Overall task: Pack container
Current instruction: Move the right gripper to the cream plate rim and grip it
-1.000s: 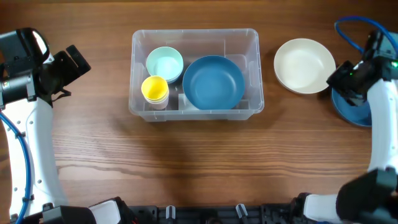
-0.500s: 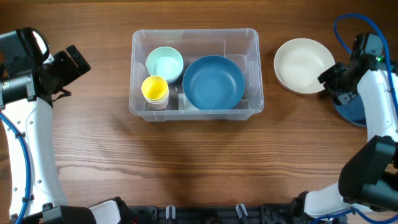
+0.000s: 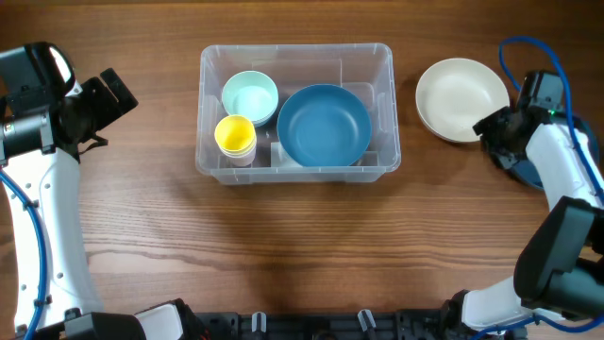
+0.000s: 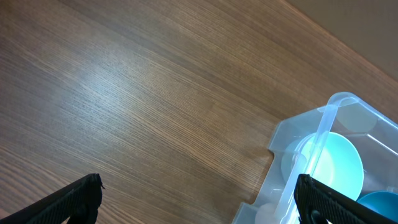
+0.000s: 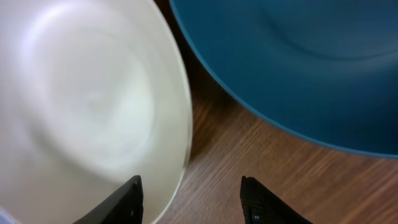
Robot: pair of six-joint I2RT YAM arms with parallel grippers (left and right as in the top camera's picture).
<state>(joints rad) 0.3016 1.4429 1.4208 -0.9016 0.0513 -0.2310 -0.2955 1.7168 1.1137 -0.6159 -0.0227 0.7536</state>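
Observation:
I should lower my right gripper over the cream bowl's rim beside the blue plate, as that rim is just below it and runs between the open fingers.
The clear plastic container [image 3: 378, 66] sits at the table's middle back. It holds a blue bowl [image 3: 323, 124], a light teal bowl [image 3: 249, 95] and yellow cups [image 3: 235, 137]. Its corner shows in the left wrist view [image 4: 323, 124]. A cream bowl [image 3: 461, 98] lies to its right, beside a dark blue plate [image 3: 530, 170]. My right gripper [image 3: 493, 128] is open at the cream bowl's right rim [image 5: 93, 106], one finger over the rim, the other over the wood; the blue plate [image 5: 298, 62] is beside it. My left gripper [image 3: 111, 97] is open and empty, left of the container.
The wooden table [image 3: 302, 255] runs across the front. A blue cable [image 3: 528, 47] loops above the right arm at the far right edge.
My right gripper has moved left and slightly forward, from above the blue plate to the cream bowl's right rim. The left arm has not moved.

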